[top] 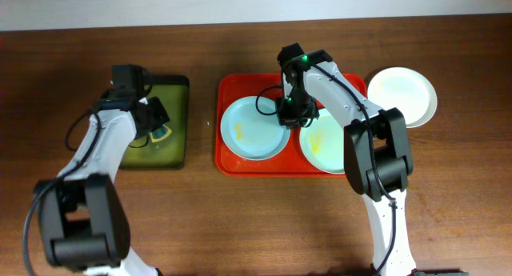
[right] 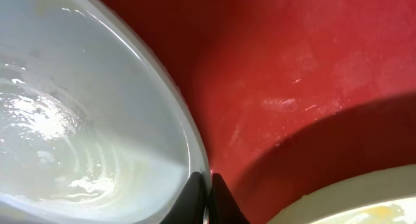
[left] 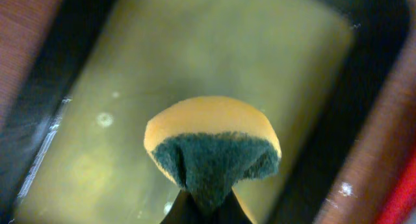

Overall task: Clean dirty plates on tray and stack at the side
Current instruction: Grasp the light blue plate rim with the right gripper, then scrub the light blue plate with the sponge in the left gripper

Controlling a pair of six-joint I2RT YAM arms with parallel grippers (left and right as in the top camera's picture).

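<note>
I will next lift my right gripper, carry the blue plate past the tray, lower it onto the third pale plate and let go, since that unsmeared plate rests aside.
The red tray lies at the table's middle. On it sit a pale blue plate with a small yellow smear, at the left, and a whitish plate with yellow smears, at the right. A third pale plate rests on the table right of the tray. My right gripper is shut on the blue plate's right rim; in the right wrist view the fingers pinch that rim over the red tray floor. My left gripper is shut on a yellow and green sponge.
A dark olive-green tray lies left of the red tray, under the left gripper and sponge; its wet floor fills the left wrist view. The smeared plate's edge shows at the lower right of the right wrist view.
</note>
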